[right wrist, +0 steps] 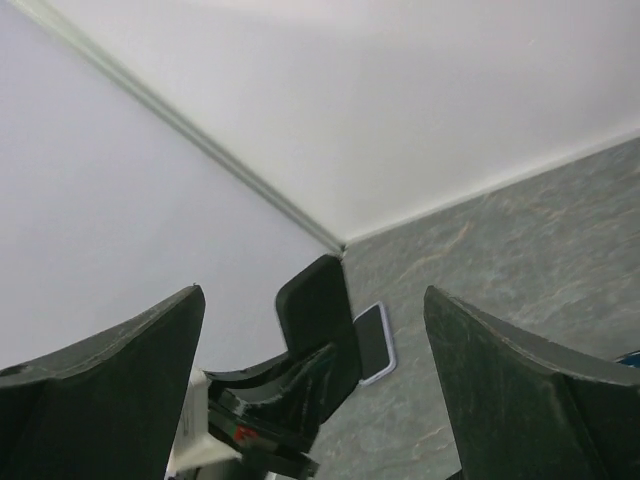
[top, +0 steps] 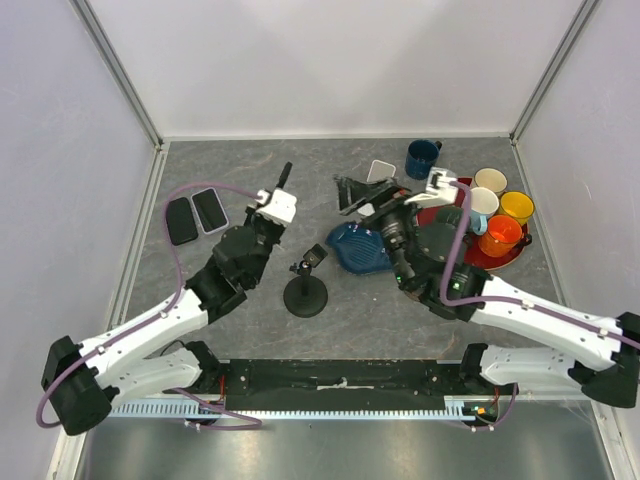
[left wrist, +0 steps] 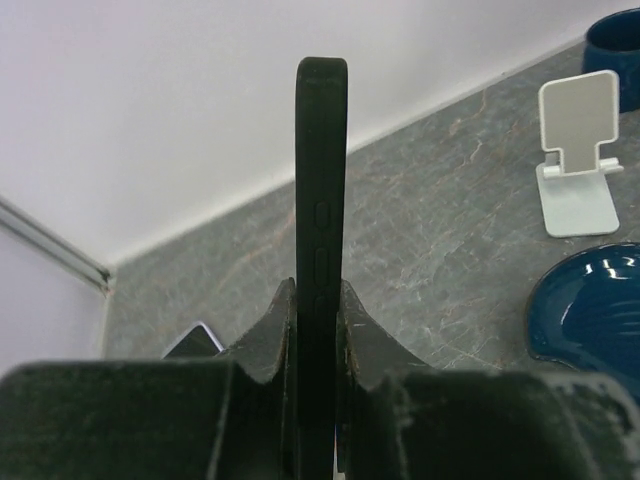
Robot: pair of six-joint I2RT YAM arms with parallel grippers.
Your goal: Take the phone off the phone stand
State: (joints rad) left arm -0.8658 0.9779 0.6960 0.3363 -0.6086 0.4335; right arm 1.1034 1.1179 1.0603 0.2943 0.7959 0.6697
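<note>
The left gripper carries the phone to its left in the top view next. Then it lowers the phone onto the clear tabletop below beside the flat phones and releases it.
A black phone (left wrist: 322, 180) stands edge-on between the fingers of my left gripper (left wrist: 318, 300), which is shut on its lower part. From above, the phone (top: 284, 176) is held over the table at the left gripper (top: 278, 192), up and left of the black phone stand (top: 305, 292). The stand has a round base and nothing sits in its clamp. My right gripper (top: 348, 195) is open to the right of the phone, with nothing between its fingers. Through the right gripper (right wrist: 312, 295) I see the held phone (right wrist: 318, 300) from its flat side.
Two dark phones (top: 181, 220) (top: 210, 210) lie flat at the left. A white phone stand (top: 382, 170), a blue plate (top: 360, 250) and a blue mug (top: 422, 158) are near the right arm. Several mugs stand on a red plate (top: 520, 255) at the right.
</note>
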